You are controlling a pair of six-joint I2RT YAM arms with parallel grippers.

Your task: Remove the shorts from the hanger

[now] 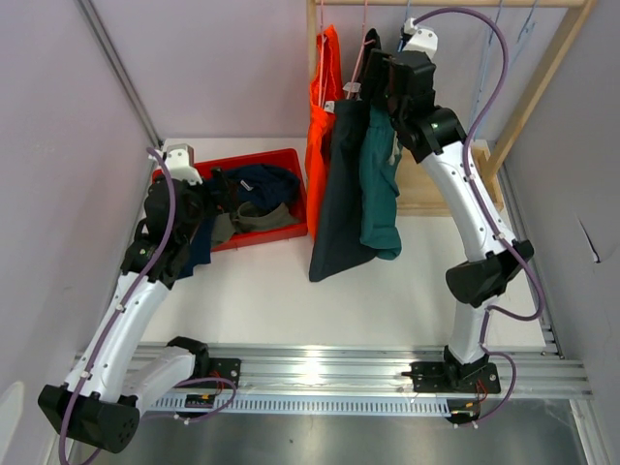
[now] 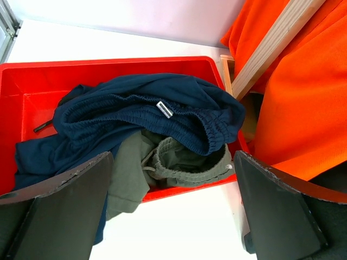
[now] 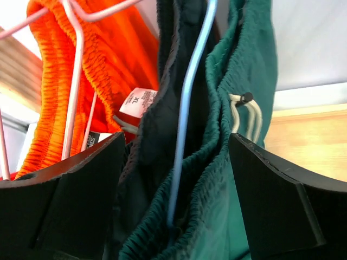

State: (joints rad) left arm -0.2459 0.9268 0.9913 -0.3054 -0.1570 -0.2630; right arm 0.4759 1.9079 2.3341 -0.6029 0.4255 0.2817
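Observation:
The pale blue hanger's bare arm (image 3: 183, 122) lies between the open fingers of my right gripper, so I will move them slightly toward the rack's bar and close them on the arm.
Three shorts hang from the wooden rack: orange shorts (image 1: 325, 107), charcoal shorts (image 1: 339, 194) and teal shorts (image 1: 380, 189). My right gripper (image 3: 176, 189) is up at their waistbands, open. The teal waistband (image 3: 244, 65) and a pale blue hanger (image 3: 184, 124) lie between its jaws, and the charcoal fabric (image 3: 157, 135) touches the left jaw. The orange shorts (image 3: 108, 59) sit on a pink hanger (image 3: 73, 81) further left. Navy shorts (image 2: 141, 114) and olive shorts (image 2: 184, 162) lie in the red bin (image 2: 108, 65). My left gripper (image 2: 173, 211) hovers open over the bin's near edge, holding nothing.
The red bin (image 1: 281, 157) stands at the back left of the white table, with the rack's wooden post (image 2: 276, 43) and base just to its right. Grey walls close in on both sides. A metal rail runs along the near edge.

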